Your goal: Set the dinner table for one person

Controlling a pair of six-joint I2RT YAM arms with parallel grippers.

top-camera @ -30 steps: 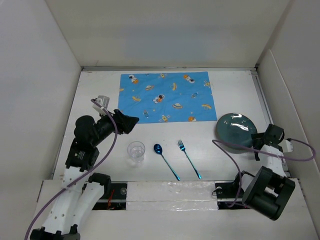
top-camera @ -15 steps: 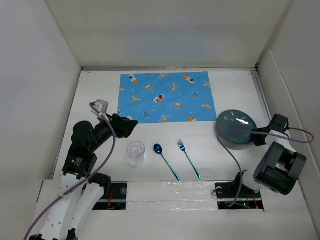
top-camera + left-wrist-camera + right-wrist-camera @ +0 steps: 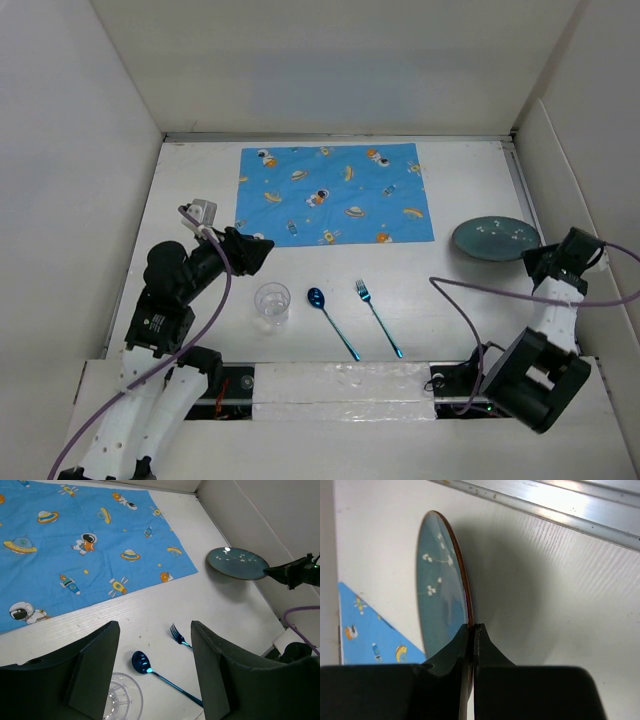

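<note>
My right gripper holds the plate. Next it should carry the plate outward, to the left in the top view, to the empty middle of the placemat, then lower it and let go.
On the white dinner table my right gripper is shut on the rim of a teal plate with small white flowers, at the right. In the right wrist view the plate shows edge-on, pinched between my fingertips. A clear glass, a blue spoon and a blue fork lie near the front. My left gripper stands open above the table, just left of the glass; nothing is between its fingers, and the spoon and fork show beyond them.
A blue placemat with space cartoons lies flat at the back centre. White walls close in the left, back and right sides. A metal rail runs along the table's right edge, close to the plate.
My right gripper closed on the plate's rim and turned at the wrist; the plate tilted more steeply and shifted slightly back and right. The left gripper barely moved.
</note>
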